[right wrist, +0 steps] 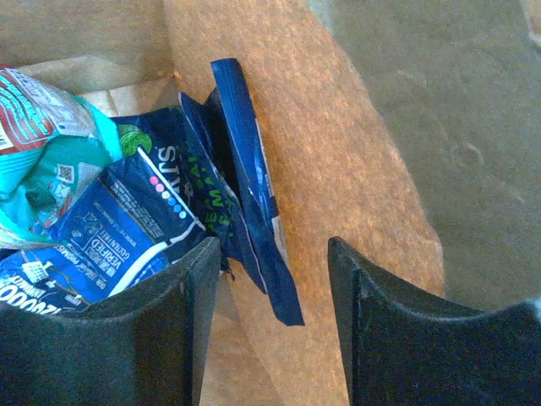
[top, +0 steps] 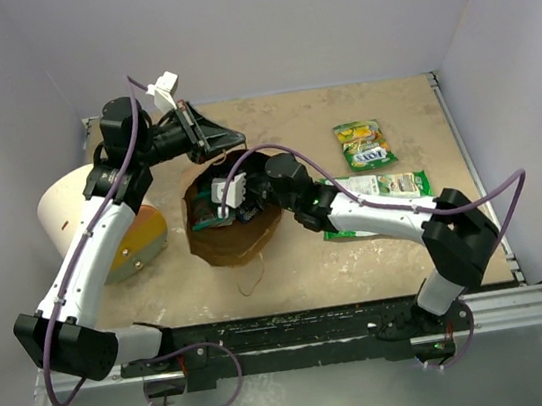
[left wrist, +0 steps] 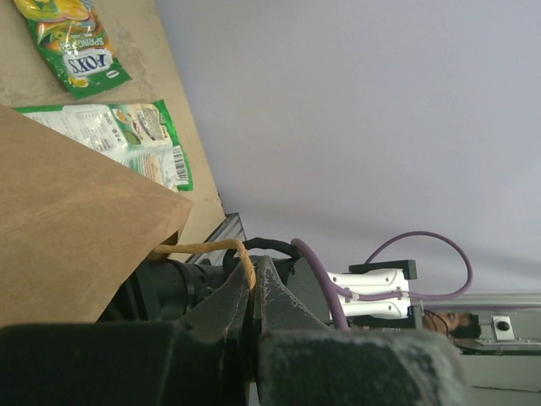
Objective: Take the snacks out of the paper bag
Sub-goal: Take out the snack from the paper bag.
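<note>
I will move my right gripper gently a little deeper into the bag and close on the upright dark blue packet's edge [right wrist: 267, 245], because that edge is between my open fingers.
The brown paper bag [top: 256, 240] stands open at the table's middle. My left gripper [top: 232, 140] is shut on the bag's twisted handle [left wrist: 241, 258] at the far rim and holds it up. My right gripper [right wrist: 275, 249] is open inside the bag's mouth, its fingers either side of a dark blue packet [right wrist: 249, 186]. More dark blue packets [right wrist: 118, 228] and a teal and red packet [right wrist: 42, 127] lie in the bag. A green-yellow packet [top: 364, 143] and a green-edged packet [top: 390, 186] lie on the table to the right; both also show in the left wrist view [left wrist: 80, 46] [left wrist: 127, 131].
A white cylinder [top: 70, 206] with an orange-yellow round end [top: 135, 244] lies at the left by my left arm. Grey walls close the table on three sides. A metal rail [top: 479, 174] runs along the right edge.
</note>
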`<state>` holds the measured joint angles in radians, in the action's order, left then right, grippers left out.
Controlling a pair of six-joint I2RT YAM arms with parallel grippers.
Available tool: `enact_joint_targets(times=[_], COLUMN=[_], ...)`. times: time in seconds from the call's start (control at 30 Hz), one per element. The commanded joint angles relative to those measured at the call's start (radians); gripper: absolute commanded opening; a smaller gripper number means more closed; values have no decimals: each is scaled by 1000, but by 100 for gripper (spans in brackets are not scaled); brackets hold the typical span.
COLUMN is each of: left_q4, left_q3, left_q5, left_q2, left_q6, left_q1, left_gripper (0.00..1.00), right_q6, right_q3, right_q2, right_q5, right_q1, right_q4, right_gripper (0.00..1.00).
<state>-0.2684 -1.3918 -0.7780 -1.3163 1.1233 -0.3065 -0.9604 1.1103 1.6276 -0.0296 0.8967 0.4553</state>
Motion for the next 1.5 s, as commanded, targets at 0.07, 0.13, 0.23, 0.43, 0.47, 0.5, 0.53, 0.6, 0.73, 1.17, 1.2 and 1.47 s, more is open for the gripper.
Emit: enact_joint_targets(times=[0.07,0.13,0.23,0.43,0.47,0.5,0.53,0.6,0.73,1.17,1.2,1.47], left_q4=[52,51,11,-32,-38,-43,-47,-45,-37,-120,-130,-192], left_q3=[-30,-27,-36,-50,-52,-53,-54,-57,-69,-97,-102,-123], left_q5=[-54,-66,-68,-57,-54,-47,-40,-32,-24,34,40,80], left_q2=[34,46,57,66,69,71,71,68,56,68,67,60], left_q6=[-6,-18,-59,-84,-89,-93,-94,-93,-93,-134,-140,-196], left_q1=[-12,-13,-12,-6,0,5,6,7,9,39,41,49], left_gripper=[0,0,0,0,0,0,0,0,0,0,0,0], right_q6=[-85,-95,-117,-103,-101,-94,-57,-12,44,240,252,402], right_q3=[49,74,118,153,155,151,144,121,62,-13,-10,-4], right_q2=[33,51,107,142,135,115,99,69,28,-109,-126,-302], right_q5=[15,30,39,88,92,114,148,222,317,403,394,358], right_q1=[5,2,-5,-13,-13,-13,-14,-19,-19,10,14,21], right_q4=[74,72,50,14,-3,-20,-32,-71,-128,-106,-116,-195], right_gripper=[56,54,52,36,32,28,25,16,0,0,0,0])
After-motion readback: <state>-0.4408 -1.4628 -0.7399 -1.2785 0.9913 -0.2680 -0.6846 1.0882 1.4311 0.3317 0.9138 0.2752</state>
